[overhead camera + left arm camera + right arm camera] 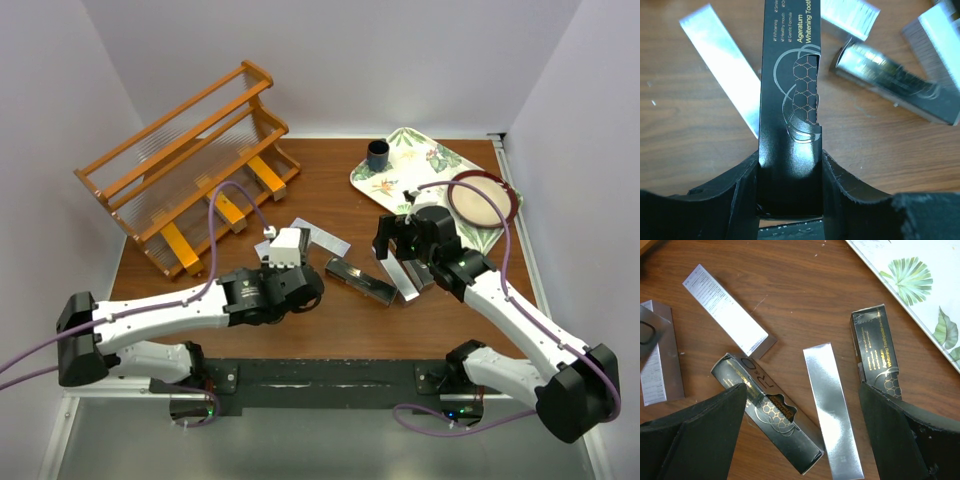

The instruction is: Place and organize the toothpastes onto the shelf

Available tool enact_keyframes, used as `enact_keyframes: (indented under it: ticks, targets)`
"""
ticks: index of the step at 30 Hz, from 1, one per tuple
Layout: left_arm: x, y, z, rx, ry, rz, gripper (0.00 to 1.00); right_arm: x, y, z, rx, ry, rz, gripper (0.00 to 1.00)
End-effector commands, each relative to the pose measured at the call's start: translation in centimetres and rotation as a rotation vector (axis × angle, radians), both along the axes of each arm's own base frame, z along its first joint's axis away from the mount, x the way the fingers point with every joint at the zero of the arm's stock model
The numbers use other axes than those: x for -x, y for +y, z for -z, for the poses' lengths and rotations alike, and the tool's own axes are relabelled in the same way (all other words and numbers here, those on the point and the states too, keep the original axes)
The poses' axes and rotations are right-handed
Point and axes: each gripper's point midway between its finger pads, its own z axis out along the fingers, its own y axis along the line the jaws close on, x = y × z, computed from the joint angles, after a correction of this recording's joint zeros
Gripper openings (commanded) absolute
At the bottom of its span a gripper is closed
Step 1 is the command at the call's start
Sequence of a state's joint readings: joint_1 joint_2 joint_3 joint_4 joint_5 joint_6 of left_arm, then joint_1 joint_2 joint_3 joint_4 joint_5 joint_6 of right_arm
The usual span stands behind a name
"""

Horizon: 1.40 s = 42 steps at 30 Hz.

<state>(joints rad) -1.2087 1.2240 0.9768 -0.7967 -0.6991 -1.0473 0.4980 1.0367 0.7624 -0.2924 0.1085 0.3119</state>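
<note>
My left gripper rises outward to the shelf (150,150) next and releases the black carton at the middle level's empty far end (258,129), outward and above the gripper.
My left gripper (288,250) (790,160) is shut on the end of a black toothpaste carton (790,95), which points away from me over the table. Silver cartons (722,65) and a black-and-silver one (895,82) lie beneath and beside it. My right gripper (400,245) (802,405) is open and empty, hovering over a silver carton (832,410), with a black carton (767,412) to its left and another black carton (877,352) by its right finger. The orange-brown shelf (150,150) stands at the back left with three orange cartons (230,212) on its lowest tier.
A floral white tray (365,178) sits at the back right with a small dark cup (378,155) and a round plate with a dark red rim (483,200). More cartons (727,310) lie loose mid-table. Walls close in on the left, back and right.
</note>
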Motion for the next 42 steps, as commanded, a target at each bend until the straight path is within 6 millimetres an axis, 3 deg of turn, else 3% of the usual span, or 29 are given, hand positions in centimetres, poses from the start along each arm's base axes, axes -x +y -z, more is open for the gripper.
enact_keyframes:
  ticks: [1, 7, 13, 16, 17, 25, 29, 36, 37, 42]
  targets:
    - [-3.7, 1.5, -6.2, 0.026, -0.152, -0.041, 0.26, -0.4, 0.5, -1.6, -0.025, -0.05, -0.024, 0.98]
    - [-8.3, 3.0, -11.9, 0.057, -0.279, -0.066, 0.26, -0.2, 0.3, -1.8, -0.028, -0.061, -0.02, 0.98]
    - [-12.4, 4.8, -15.5, 0.045, -0.363, -0.134, 0.26, -0.1, 0.3, -2.0, -0.034, -0.069, -0.022, 0.99]
    - [-14.8, 6.0, -15.6, 0.034, -0.364, -0.194, 0.26, 0.0, 0.2, -1.9, -0.037, -0.068, -0.021, 0.99]
    - [-15.8, 6.5, -14.9, 0.022, -0.343, -0.221, 0.26, 0.0, 0.3, -1.9, -0.039, -0.071, -0.022, 0.99]
    - [-20.6, 7.6, -14.0, 0.047, -0.345, -0.358, 0.24, 0.1, 0.0, -1.7, -0.034, -0.073, -0.016, 0.99]
    - [-23.1, 9.2, -13.0, 0.011, -0.347, -0.458, 0.24, 0.2, 0.2, -1.6, -0.039, -0.071, -0.022, 0.99]
    - [-26.7, 10.4, -14.3, 0.056, -0.408, -0.581, 0.24, 0.2, 0.4, -1.3, -0.044, -0.065, -0.032, 0.99]
    - [-27.4, 10.4, -13.5, 0.054, -0.4, -0.597, 0.24, 0.2, 0.5, -1.1, -0.045, -0.057, -0.036, 0.99]
    - [-29.9, 11.0, -13.5, 0.07, -0.42, -0.676, 0.25, 0.3, 0.6, -1.0, -0.049, -0.055, -0.037, 0.99]
